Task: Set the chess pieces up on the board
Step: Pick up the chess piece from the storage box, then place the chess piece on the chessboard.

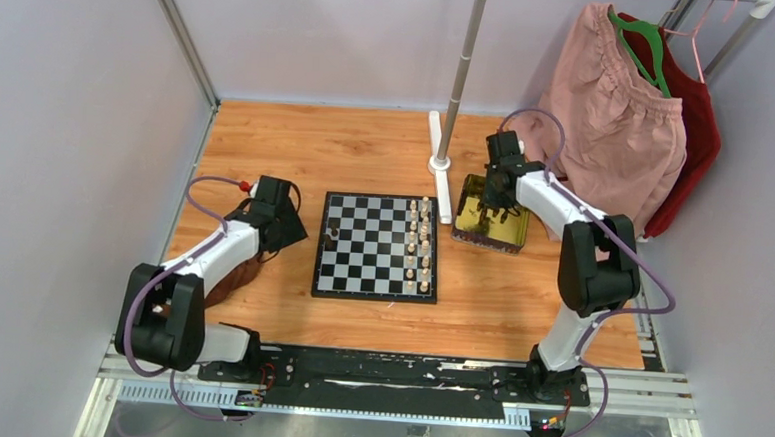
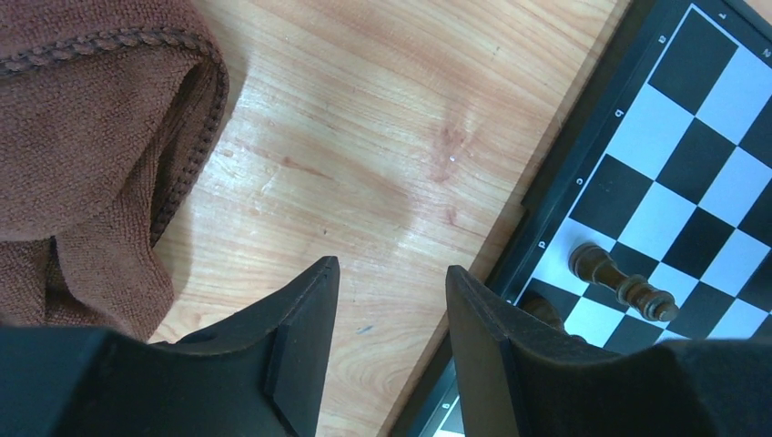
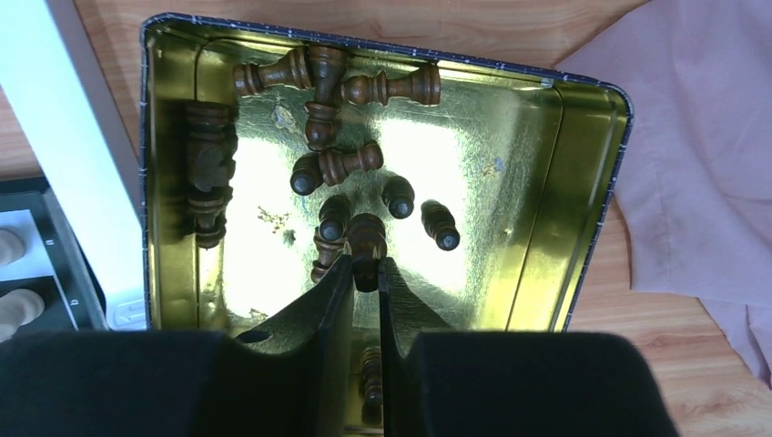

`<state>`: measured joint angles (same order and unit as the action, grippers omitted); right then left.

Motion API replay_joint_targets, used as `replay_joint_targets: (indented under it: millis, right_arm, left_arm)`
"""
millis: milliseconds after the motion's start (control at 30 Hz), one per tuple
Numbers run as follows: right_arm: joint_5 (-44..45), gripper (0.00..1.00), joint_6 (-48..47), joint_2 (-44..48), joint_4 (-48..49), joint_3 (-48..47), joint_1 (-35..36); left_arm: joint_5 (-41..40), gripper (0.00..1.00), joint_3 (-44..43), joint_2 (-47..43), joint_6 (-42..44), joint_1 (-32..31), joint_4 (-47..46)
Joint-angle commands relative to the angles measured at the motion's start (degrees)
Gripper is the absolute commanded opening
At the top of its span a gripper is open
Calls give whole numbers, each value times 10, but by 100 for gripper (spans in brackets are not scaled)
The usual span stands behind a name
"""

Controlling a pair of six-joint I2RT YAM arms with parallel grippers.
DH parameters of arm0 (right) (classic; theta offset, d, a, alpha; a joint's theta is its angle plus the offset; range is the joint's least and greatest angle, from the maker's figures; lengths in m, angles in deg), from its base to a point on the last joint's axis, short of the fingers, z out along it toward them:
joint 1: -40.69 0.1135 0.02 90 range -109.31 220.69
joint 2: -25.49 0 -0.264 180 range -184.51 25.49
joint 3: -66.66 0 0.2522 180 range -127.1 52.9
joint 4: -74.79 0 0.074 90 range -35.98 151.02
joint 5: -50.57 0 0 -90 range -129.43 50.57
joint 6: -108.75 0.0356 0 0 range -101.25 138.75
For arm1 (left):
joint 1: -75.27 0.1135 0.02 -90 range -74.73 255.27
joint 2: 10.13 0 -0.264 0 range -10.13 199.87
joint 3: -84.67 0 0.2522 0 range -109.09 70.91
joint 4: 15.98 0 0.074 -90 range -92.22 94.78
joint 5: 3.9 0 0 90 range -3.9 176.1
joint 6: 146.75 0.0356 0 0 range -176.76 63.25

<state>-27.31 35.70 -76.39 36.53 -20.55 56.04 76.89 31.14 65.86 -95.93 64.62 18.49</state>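
Note:
My right gripper rises next, crosses left in the top view and lowers onto the empty square (image 1: 333, 212) beside the board's far corner. Dark pieces share that board edge.
The board (image 1: 377, 246) lies flat at the table's centre, with two columns of cream chess pieces (image 1: 418, 242) along its right side and a dark piece (image 1: 333, 236) near its left edge. In the left wrist view two dark pieces (image 2: 619, 280) stand on the board (image 2: 674, 182). My left gripper (image 2: 391, 266) is open over bare wood just left of the board's rim, holding nothing. My right gripper (image 3: 365, 262) reaches into the gold tray (image 3: 583, 200) and is shut on a dark chess piece (image 3: 366, 238). Several more dark pieces (image 3: 337, 164) lie loose in the tray.
A brown cloth (image 2: 82, 164) lies bunched on the table left of my left gripper. A white rack pole and its base (image 1: 443, 181) stand between the board and the tray (image 1: 490, 234). Pink and red garments (image 1: 609, 120) hang at the back right.

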Motion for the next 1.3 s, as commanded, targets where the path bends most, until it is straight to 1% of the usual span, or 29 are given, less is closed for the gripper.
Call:
replay_joint_targets:
  millis: [0,133,267,500,667,767,933,1067,1267]
  right_arm:
    - [15,0,-6,31,-12,-19,0]
    - [21,0,-19,43,-17,-34,19]
    - [30,0,-36,47,-28,-71,50]
    - [28,0,-67,19,-46,-159,131]
    - [10,0,-84,-41,-50,-241,200]
    - [4,0,-90,-95,-54,-292,245]
    - [-10,0,-99,-187,-80,-403,300]
    - [-14,0,-104,-249,-107,-486,330]
    - [-19,0,-104,-312,-151,-570,362]
  left_arm:
    - [-7,52,4,-23,5,-1,11]
    - [-6,52,9,-46,4,-1,18]
    - [-6,52,15,-74,4,-1,28]
    - [-3,52,19,-145,-1,-1,58]
    - [2,52,16,-197,5,-1,83]
    - [16,54,20,-223,15,-1,96]
    - [29,62,34,-269,23,-1,98]
    - [42,68,37,-295,35,-1,106]
    - [44,75,46,-317,47,-3,114]
